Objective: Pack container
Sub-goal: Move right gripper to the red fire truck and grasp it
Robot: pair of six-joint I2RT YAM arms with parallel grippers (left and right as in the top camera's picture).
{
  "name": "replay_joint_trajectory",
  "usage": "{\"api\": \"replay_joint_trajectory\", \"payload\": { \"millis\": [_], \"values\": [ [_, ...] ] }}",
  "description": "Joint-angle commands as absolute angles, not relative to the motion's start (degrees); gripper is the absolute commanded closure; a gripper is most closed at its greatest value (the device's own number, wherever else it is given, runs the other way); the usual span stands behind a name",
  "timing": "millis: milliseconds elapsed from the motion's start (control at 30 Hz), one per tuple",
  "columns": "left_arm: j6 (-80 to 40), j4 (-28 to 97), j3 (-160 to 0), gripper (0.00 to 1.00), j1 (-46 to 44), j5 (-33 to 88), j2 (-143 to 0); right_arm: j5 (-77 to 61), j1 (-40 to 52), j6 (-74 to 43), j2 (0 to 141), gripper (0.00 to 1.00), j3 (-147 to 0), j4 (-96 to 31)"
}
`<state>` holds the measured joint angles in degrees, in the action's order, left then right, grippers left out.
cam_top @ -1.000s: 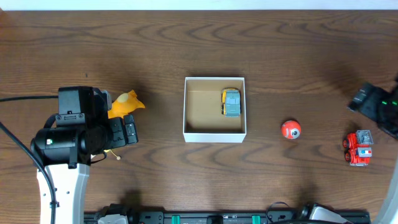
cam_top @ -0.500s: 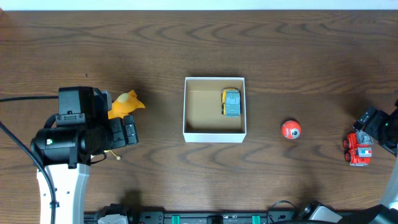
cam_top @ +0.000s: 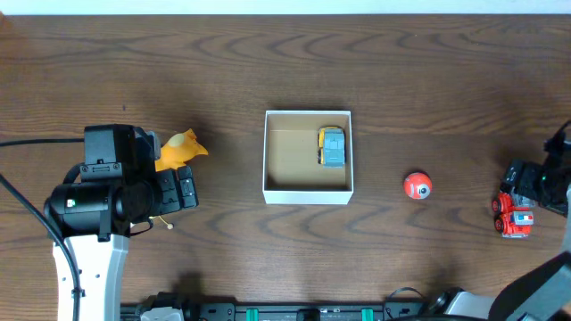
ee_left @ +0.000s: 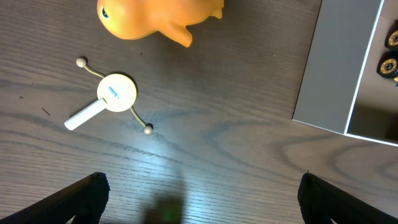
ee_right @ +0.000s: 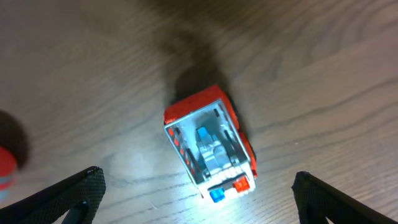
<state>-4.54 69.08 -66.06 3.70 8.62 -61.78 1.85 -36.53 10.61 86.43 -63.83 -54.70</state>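
My right gripper is to go down next. It should lower over the red toy truck's grey top (cam_top: 519,209) (ee_right: 210,148), with one finger on each side.
The container (cam_top: 308,190), a square white-walled box with a brown inside, sits mid-table and holds a yellow and grey toy car (cam_top: 331,146); its wall shows in the left wrist view (ee_left: 336,68). A red toy truck (cam_top: 515,215) lies at the far right, and my open right gripper (ee_right: 199,199) hangs just above it (ee_right: 208,143). A red ball (cam_top: 417,185) lies between the box and the truck. An orange toy (cam_top: 181,148) and a small white spinner (ee_left: 115,93) lie by my open, empty left gripper (ee_left: 202,199).
The right arm (cam_top: 544,183) reaches in from the right edge. The left arm's body (cam_top: 98,201) covers the table at the front left. The red ball's edge shows at the left of the right wrist view (ee_right: 5,168).
My right gripper has moved down and toward the front, from behind the red truck to right over it. The left arm and all the toys have stayed still.
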Motion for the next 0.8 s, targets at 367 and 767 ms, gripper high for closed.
{"api": "replay_joint_trajectory", "payload": {
  "millis": [367,767],
  "values": [
    [-5.0,69.4,-67.1,0.02,3.9,8.5,-61.8,1.2,-39.5,14.9,93.6,0.04,-63.3,-54.2],
    [-5.0,69.4,-67.1,0.02,3.9,8.5,-61.8,1.2,-39.5,14.9,99.6,0.15,-63.3,-53.9]
  ]
}}
